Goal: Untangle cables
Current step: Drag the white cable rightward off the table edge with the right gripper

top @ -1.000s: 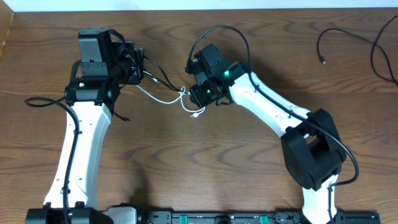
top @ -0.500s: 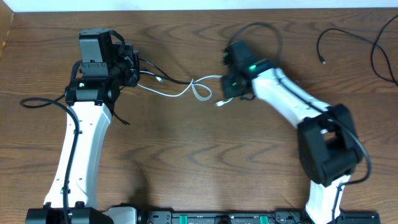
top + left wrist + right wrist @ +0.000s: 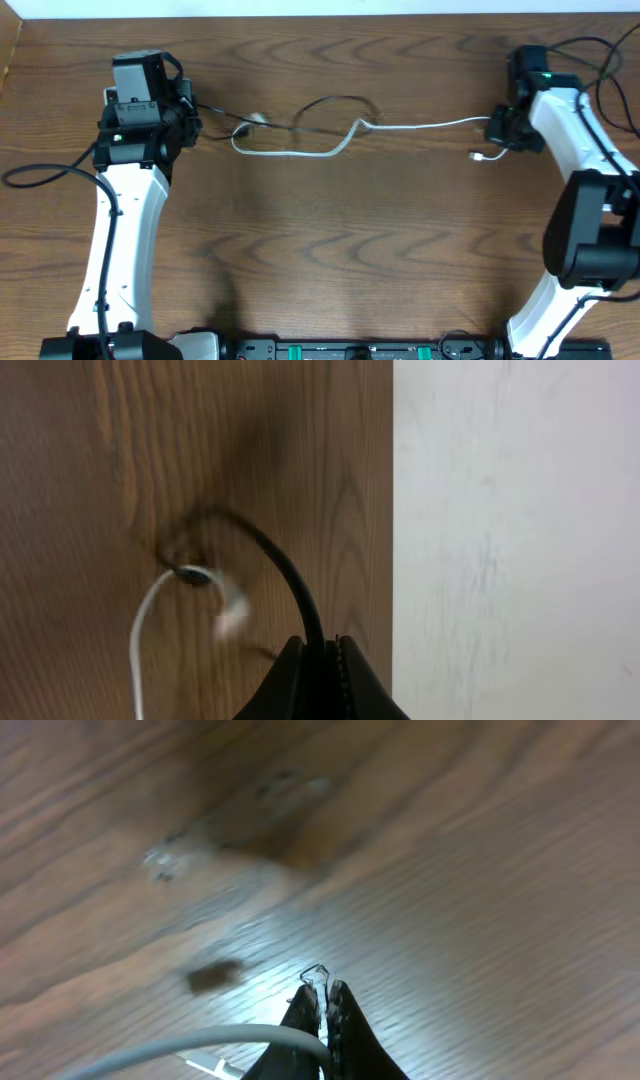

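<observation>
I will next lift my right gripper away from the crossing, pull the white cable free and let it drop from above beside the corner's black cables, because the black cable still crosses the white one.
A white cable [image 3: 400, 126] stretches across the far part of the table between the two arms, looping near the left. A thin black cable [image 3: 335, 100] arcs over it in the middle, still crossing it. My left gripper [image 3: 190, 115] is shut on the black cable [image 3: 290, 575]; the white cable [image 3: 140, 640] hangs beside it in the left wrist view. My right gripper [image 3: 497, 128] is shut on the white cable [image 3: 190, 1042], with its white plug end [image 3: 478, 156] dangling just below.
More black cables [image 3: 600, 80] lie at the table's far right corner near the right arm. The table's far edge [image 3: 392, 510] meets a white wall close to the left gripper. A black arm wire [image 3: 30, 175] loops at the left.
My right gripper has swept far to the right with the white cable, pulling it out nearly straight. My left gripper has shifted slightly left. The tangle between them has spread out.
</observation>
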You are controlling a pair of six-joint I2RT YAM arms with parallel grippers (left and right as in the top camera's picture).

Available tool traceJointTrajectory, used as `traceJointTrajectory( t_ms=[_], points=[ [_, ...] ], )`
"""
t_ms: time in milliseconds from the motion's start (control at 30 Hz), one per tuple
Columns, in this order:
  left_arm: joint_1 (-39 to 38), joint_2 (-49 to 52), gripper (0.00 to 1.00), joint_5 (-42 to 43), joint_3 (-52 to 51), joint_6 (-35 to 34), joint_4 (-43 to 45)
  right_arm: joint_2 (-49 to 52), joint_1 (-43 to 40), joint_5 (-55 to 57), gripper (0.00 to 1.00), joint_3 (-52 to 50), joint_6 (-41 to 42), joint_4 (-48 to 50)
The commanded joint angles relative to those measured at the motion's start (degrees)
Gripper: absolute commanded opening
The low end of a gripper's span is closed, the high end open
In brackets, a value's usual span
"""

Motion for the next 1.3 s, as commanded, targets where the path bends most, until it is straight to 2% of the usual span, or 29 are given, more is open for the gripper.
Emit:
traceJointTrajectory(
  t_ms=[0,167,233,267,333,367,400,567,767,933,1033,1200,1267],
  points=[
    [0.7,-0.4,0.07,-2.3,0.3,1.6,-0.2,-5.1,-1.3,-1.0,0.01,1.2,-2.4,-0.3],
    [0.7,-0.4,0.07,-4.8,0.3,6.1,-0.6,-7.6,-2.4,-6.4,0.01,1.2,-2.9,-0.5],
    [0.7,-0.4,0.07,-4.8,0.3,8.4,-0.9,-7.8,-1.7,-14.0,0.01,1.2,-7.9,0.0],
    [0.7,-0.4,0.07,-4.7,0.3,10.6,-1.1,-7.8,-1.0,-18.8,0.01,1.2,-11.7,0.5],
    [0.7,-0.4,0.07,-0.8,0.3,20.9,-1.5,-8.2,1.7,-28.9,0.01,1.5,-18.8,1.1],
    [0.7,-0.4,0.07,0.8,0.3,23.3,-1.7,-8.3,2.6,-30.4,0.01,1.7,-19.5,1.2],
    [0.6,-0.4,0.07,5.3,0.3,28.4,-3.2,-8.9,5.3,-32.1,0.01,2.7,-19.6,1.5],
    [0.6,-0.4,0.08,11.6,0.3,38.8,-14.9,-11.3,12.7,-33.1,0.01,10.6,-14.1,3.0],
    [0.6,-0.4,0.08,11.6,0.3,39.7,-15.9,-11.7,13.4,-37.6,0.01,21.7,-6.7,3.0],
    [0.6,-0.4,0.07,11.6,0.2,39.7,-16.0,-11.7,13.4,-34.6,0.01,35.8,-4.9,-4.1],
    [0.6,-0.4,0.07,11.6,0.2,39.7,-16.1,-11.7,13.3,-23.1,0.01,42.1,-4.7,-11.8],
    [0.6,-0.4,0.07,11.6,0.2,39.7,-16.4,-11.7,12.7,-6.1,0.01,44.2,-1.7,-24.2],
    [0.6,-0.4,0.08,11.6,0.2,39.8,-16.7,-11.7,10.1,-3.9,0.01,44.2,-1.3,-28.3]
  ],
)
